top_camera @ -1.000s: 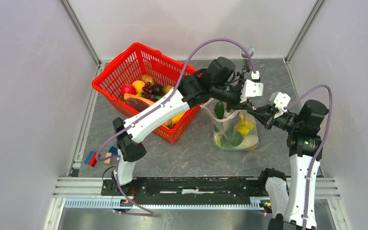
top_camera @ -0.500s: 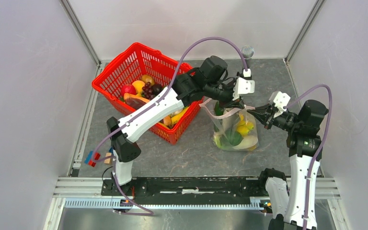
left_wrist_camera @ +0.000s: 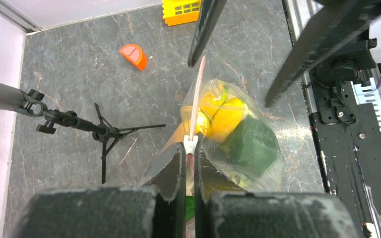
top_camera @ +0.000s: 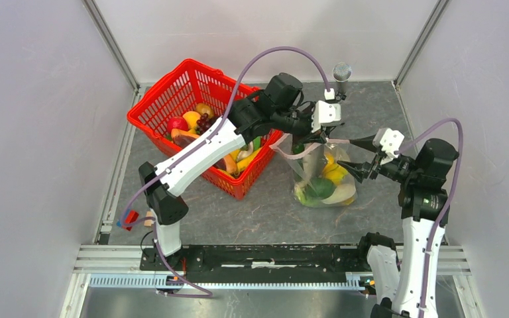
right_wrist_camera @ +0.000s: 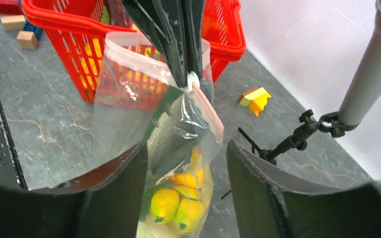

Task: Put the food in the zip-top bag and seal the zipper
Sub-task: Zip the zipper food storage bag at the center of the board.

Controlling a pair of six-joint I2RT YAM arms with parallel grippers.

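My left gripper draws the slider to the zipper's end by the basket next, closing the bag's opening, and releases. That end lies left of it in the top view.
The zip-top bag (top_camera: 318, 179) stands on the table right of the basket, with food in it: yellow bananas (right_wrist_camera: 178, 206) and a green piece (left_wrist_camera: 250, 144). My left gripper (left_wrist_camera: 190, 148) hangs over the bag's mouth, shut on the white slider of the pale pink zipper (left_wrist_camera: 199, 89); from above, this left gripper (top_camera: 313, 137) is at the bag's top edge. My right gripper (right_wrist_camera: 186, 148) is open, its fingers either side of the bag's right upper corner and not touching it. In the top view the right gripper (top_camera: 356, 154) is spread wide beside the bag.
A red mesh basket (top_camera: 172, 99) with more toy food stands left of the bag. A microphone stand (top_camera: 342, 71) rises behind it. An orange slice (left_wrist_camera: 134, 55) and a yellow block (left_wrist_camera: 181, 10) lie on the table beyond the bag. Small blocks (top_camera: 129, 218) sit at the left edge.
My right gripper has opened and let go of the bag's edge. My left gripper has moved left along the bag's mouth, staying shut on the zipper.
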